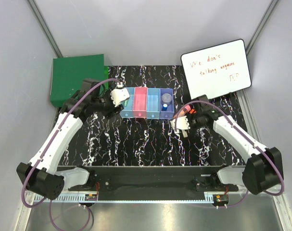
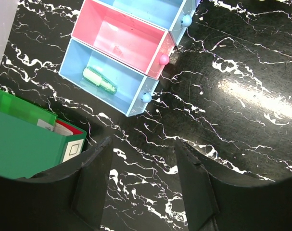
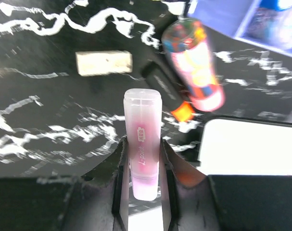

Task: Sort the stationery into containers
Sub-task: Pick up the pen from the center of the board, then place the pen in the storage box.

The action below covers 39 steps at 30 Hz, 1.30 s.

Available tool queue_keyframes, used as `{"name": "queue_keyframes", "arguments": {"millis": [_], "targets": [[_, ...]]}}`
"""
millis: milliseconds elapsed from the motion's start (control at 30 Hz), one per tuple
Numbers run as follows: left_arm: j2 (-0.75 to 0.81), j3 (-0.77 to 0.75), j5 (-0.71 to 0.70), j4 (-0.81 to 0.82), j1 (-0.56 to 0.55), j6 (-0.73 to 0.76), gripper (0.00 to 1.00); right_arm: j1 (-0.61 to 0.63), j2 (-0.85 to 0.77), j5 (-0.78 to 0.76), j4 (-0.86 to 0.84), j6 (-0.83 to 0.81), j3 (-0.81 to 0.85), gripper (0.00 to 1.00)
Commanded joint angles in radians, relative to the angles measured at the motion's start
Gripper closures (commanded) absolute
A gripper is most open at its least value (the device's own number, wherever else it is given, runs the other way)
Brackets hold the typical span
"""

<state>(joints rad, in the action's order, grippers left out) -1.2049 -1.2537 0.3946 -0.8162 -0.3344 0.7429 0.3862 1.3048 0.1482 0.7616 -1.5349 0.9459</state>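
I need to carry the marker to the left in the top view with my right gripper next, over the empty light blue bin beside the purple bin, and release it.
The row of four joined bins (image 1: pixel 146 103) stands mid-table: light blue, pink, light blue, purple. A green stick (image 2: pixel 100 80) lies in the left light blue bin (image 2: pixel 83 60). A grey-purple disc (image 1: pixel 167 98) and a small blue piece (image 1: pixel 164 106) sit in the purple bin. My left gripper (image 2: pixel 143 185) is open and empty, over bare table just left of the bins (image 1: pixel 118 97). My right gripper (image 3: pixel 143 178) is shut on a translucent pink marker (image 3: pixel 142 139), right of the purple bin (image 1: pixel 181 122). On the table beyond it lie a pink patterned tube with a dark end (image 3: pixel 196 67) and a dark marker with an orange end (image 3: pixel 167 91).
A large flat green box (image 1: pixel 76 77) lies at the back left, close to my left gripper (image 2: pixel 25 144). The white writing board (image 1: pixel 215 67) leans at the back right, and its edge shows under my right gripper (image 3: pixel 251 144). A small white block (image 3: pixel 104 62) lies on the table.
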Motion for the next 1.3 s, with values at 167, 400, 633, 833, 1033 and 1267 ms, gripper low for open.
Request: {"name": "queue_keyframes", "arguments": {"millis": [167,400,633,833,1033,1267], "targets": [[0.061,0.023,-0.019,0.022,0.005,-0.031,0.41,0.029,0.13,0.017,0.05,0.266,0.324,1.0],[0.091,0.048,-0.034,0.022,0.005,-0.033,0.41,0.037,0.333,0.206,0.13,0.786,0.688,1.0],[0.122,0.068,-0.051,0.04,0.005,-0.028,0.41,0.045,0.545,0.346,0.116,1.076,0.933,1.0],[0.154,0.088,-0.06,0.057,0.005,-0.017,0.41,0.057,0.729,0.422,0.077,1.229,1.111,1.0],[0.176,0.091,-0.066,0.065,0.005,-0.002,0.41,0.059,0.893,0.465,0.065,1.351,1.231,1.0],[0.191,0.103,-0.062,0.078,0.009,0.01,0.41,0.059,0.993,0.47,0.027,1.371,1.257,1.0]]}}
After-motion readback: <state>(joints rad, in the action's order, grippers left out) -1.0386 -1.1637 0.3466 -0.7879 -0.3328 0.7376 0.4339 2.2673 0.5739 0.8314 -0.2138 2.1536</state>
